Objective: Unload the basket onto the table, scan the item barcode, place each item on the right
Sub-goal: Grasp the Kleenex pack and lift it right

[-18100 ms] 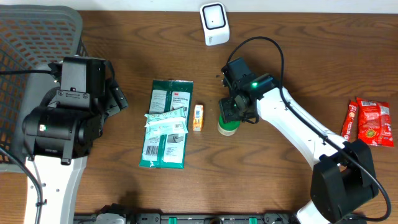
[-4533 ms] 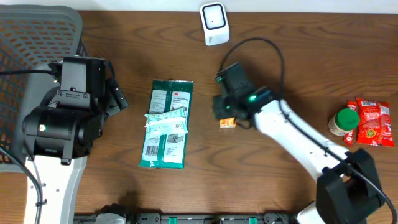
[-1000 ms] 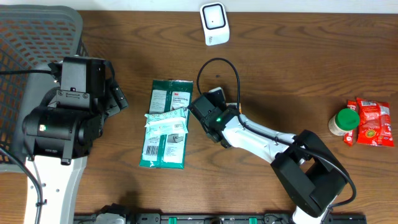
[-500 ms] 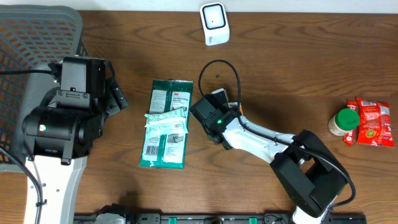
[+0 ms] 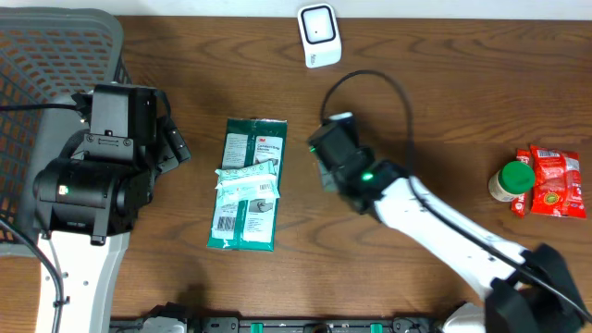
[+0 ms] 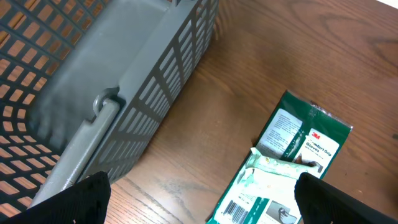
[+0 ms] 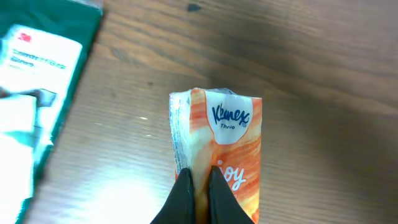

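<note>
My right gripper will next tilt, go down and let go of the tissue pack (image 7: 229, 134) on the bare tabletop beside the green pack, because that spot is below the gripper.
An orange Kleenex tissue pack (image 7: 229, 134) is pinched by its edge between the jaws of my right gripper (image 7: 199, 178), which is shut on it above the wooden table. In the overhead view the right gripper (image 5: 335, 155) sits right of the green 3M pack (image 5: 248, 185) and hides the tissue pack. The white scanner (image 5: 319, 35) stands at the table's back edge, well beyond that gripper. My left gripper (image 6: 205, 205) is open and empty, hovering between the basket and the green pack (image 6: 292, 158). No barcode shows on the tissue pack.
A grey mesh basket (image 5: 46, 55) fills the far left, with its wall (image 6: 155, 81) close to the left gripper. A green-lidded jar (image 5: 511, 180) and red packets (image 5: 553, 183) lie at the right edge.
The right gripper has closed on the tissue pack and moved right and toward the back, away from the green pack. The left arm has not moved.
</note>
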